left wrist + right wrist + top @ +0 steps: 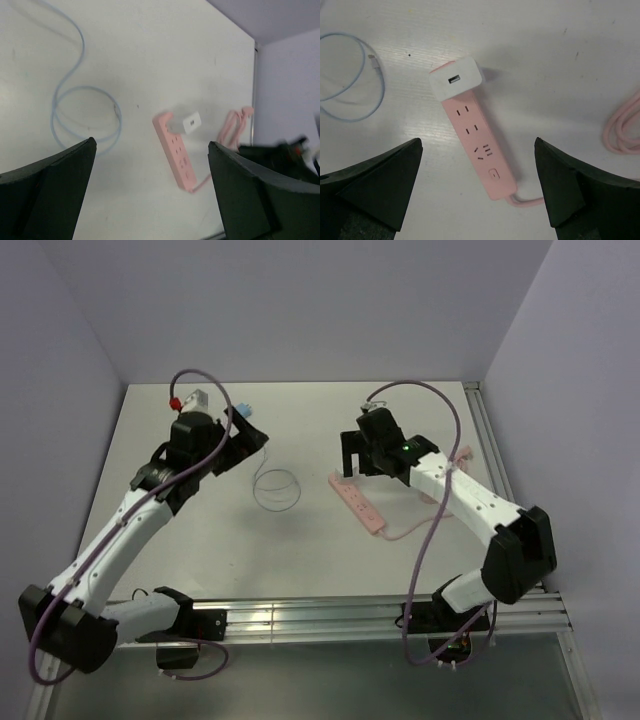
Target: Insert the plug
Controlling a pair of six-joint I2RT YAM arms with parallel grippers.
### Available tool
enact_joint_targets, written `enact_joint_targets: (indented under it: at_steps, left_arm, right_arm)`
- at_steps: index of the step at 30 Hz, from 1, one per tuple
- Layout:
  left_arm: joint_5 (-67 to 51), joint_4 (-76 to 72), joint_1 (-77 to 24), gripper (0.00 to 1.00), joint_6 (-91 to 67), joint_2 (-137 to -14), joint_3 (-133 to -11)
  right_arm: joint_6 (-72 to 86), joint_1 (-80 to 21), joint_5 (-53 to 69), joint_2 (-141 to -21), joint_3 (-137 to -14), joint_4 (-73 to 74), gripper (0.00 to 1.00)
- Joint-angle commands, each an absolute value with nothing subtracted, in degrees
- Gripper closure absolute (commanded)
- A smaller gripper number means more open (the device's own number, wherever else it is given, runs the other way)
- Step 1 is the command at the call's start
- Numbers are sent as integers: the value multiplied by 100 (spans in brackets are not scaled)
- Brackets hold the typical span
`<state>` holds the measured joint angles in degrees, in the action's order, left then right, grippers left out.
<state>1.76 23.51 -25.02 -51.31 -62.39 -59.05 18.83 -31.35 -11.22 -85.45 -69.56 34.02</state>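
I next need to swing my left gripper to the tabletop under my arm, below it and to its left in the top view, tip the fingers down, lower it and close.
A pink power strip (362,506) lies on the white table, also in the left wrist view (178,159) and the right wrist view (479,147). A white plug adapter (456,78) with a USB port sits on the strip's far end and also shows in the left wrist view (191,122). My right gripper (352,456) hovers over that end, open and empty (478,142). My left gripper (248,432) is open and empty at the back left, well apart from the strip (151,146).
A light blue cable coil (277,488) lies between the arms, left of the strip (350,80). The strip's bundled pink cord (452,472) lies to its right. A small white plug adapter and a small light blue object (190,398) lie at the back left. Metal rails (380,615) edge the table.
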Motion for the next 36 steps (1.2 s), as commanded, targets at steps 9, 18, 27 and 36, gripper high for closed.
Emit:
enact_joint_targets:
  at_steps: [9, 18, 27, 36]
  left_arm:
    - [442, 2830, -977, 2, -4209, -9392, -8629]
    - [888, 3486, 193, 4, -4885, -10959, -9729]
    - [2312, 4596, 299, 1, -5836, -11399, -9817]
    - [2549, 5265, 404, 1, -6539, -11935, -9941]
  right_arm:
    - [2294, -3129, -599, -6874, -6232, 3182, 0]
    - [2215, -3217, -237, -6715, -5748, 2935, 0]
    - [2074, -3217, -167, -6689, -5625, 2813, 0]
    - [2065, -3226, -149, -6671, -5511, 2795, 0]
